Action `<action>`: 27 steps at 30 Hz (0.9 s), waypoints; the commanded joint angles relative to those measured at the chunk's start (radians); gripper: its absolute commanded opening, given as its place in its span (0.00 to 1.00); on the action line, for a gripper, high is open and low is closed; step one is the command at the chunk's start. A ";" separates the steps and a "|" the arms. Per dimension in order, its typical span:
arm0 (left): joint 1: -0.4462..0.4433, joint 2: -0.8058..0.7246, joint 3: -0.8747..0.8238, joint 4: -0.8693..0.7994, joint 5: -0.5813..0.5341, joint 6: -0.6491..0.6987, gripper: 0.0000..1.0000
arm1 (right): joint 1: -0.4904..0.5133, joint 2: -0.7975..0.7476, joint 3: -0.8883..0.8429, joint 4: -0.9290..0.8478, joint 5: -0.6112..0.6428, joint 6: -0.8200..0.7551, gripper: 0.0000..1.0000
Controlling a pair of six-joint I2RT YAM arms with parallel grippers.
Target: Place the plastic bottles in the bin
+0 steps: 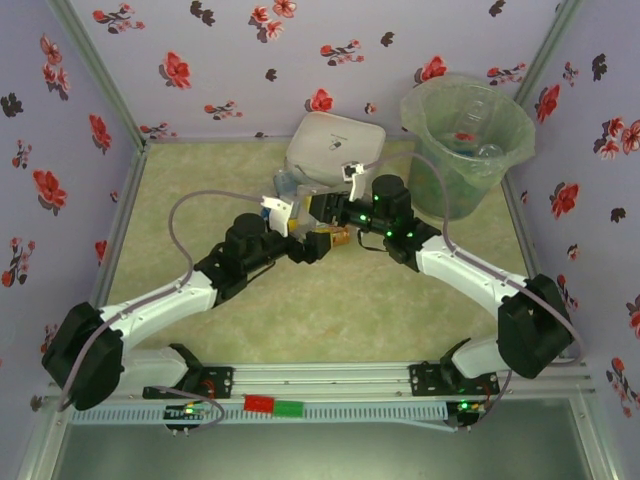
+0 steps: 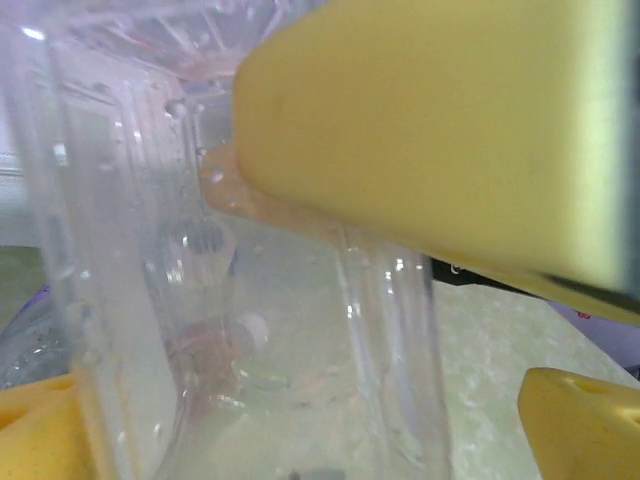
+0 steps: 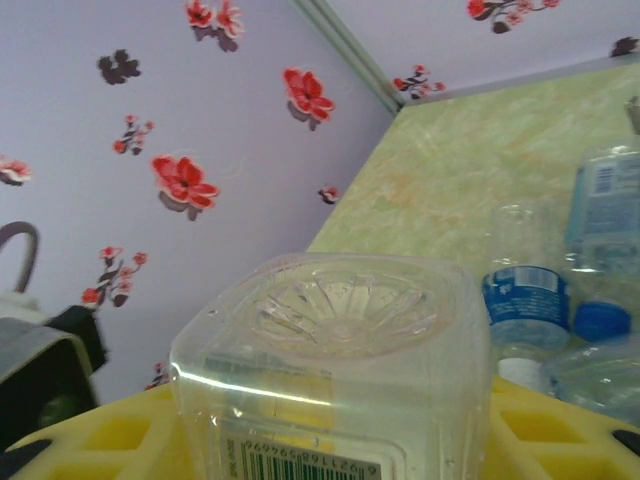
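Note:
Next, the right gripper carries its bottle up and outward over the opening of the bin to release it there, because other bottles lie inside.
A clear square-sided plastic bottle (image 1: pixel 318 228) hangs above the middle of the table between both arms. My right gripper (image 1: pixel 322 212) is shut on it: in the right wrist view its ribbed base (image 3: pixel 340 340) sits squeezed between the yellow fingers (image 3: pixel 110 440). My left gripper (image 1: pixel 325 243) is open around the same bottle (image 2: pixel 280 330), with a gap between the bottle and its right finger (image 2: pixel 580 420). The right gripper's yellow finger (image 2: pixel 430 130) crosses the top of the left wrist view. The bin (image 1: pixel 450 185) stands at the back right with bottles (image 1: pixel 480 150) inside.
A white rounded box (image 1: pixel 335 150) sits at the back centre, close behind the grippers. Clear bottles with blue labels (image 3: pixel 525 300) lie beside it on the green table (image 1: pixel 200 180). Flowered walls close in the left, back and right sides.

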 commanded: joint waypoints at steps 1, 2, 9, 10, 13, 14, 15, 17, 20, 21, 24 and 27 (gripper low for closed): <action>0.007 -0.043 -0.026 0.054 -0.030 -0.021 1.00 | -0.031 -0.018 0.040 -0.051 0.079 -0.061 0.50; 0.010 -0.053 -0.034 0.059 -0.045 -0.028 1.00 | -0.049 -0.019 0.059 -0.076 0.092 -0.071 0.50; 0.050 -0.106 -0.107 0.070 -0.268 -0.129 1.00 | -0.231 -0.042 0.257 -0.244 0.134 -0.129 0.48; 0.070 -0.105 -0.118 0.069 -0.282 -0.166 1.00 | -0.256 -0.046 0.298 -0.276 0.146 -0.143 0.48; 0.120 -0.088 -0.153 0.089 -0.285 -0.251 1.00 | -0.308 -0.045 0.420 -0.370 0.214 -0.209 0.47; 0.130 -0.081 -0.163 0.097 -0.285 -0.271 1.00 | -0.318 -0.041 0.465 -0.412 0.262 -0.250 0.47; 0.140 -0.070 -0.170 0.104 -0.284 -0.296 1.00 | -0.331 -0.038 0.516 -0.453 0.318 -0.290 0.47; 0.152 -0.052 -0.181 0.110 -0.281 -0.328 1.00 | -0.356 -0.026 0.596 -0.497 0.417 -0.361 0.47; 0.159 -0.026 -0.186 0.121 -0.260 -0.344 1.00 | -0.402 0.008 0.703 -0.538 0.561 -0.457 0.47; 0.161 -0.020 -0.185 0.124 -0.250 -0.345 1.00 | -0.418 0.023 0.731 -0.540 0.610 -0.483 0.47; 0.162 0.007 -0.170 0.129 -0.207 -0.341 1.00 | -0.459 0.073 0.788 -0.524 0.722 -0.552 0.47; 0.163 0.035 -0.141 0.113 -0.157 -0.331 1.00 | -0.503 0.135 0.839 -0.532 0.761 -0.569 0.46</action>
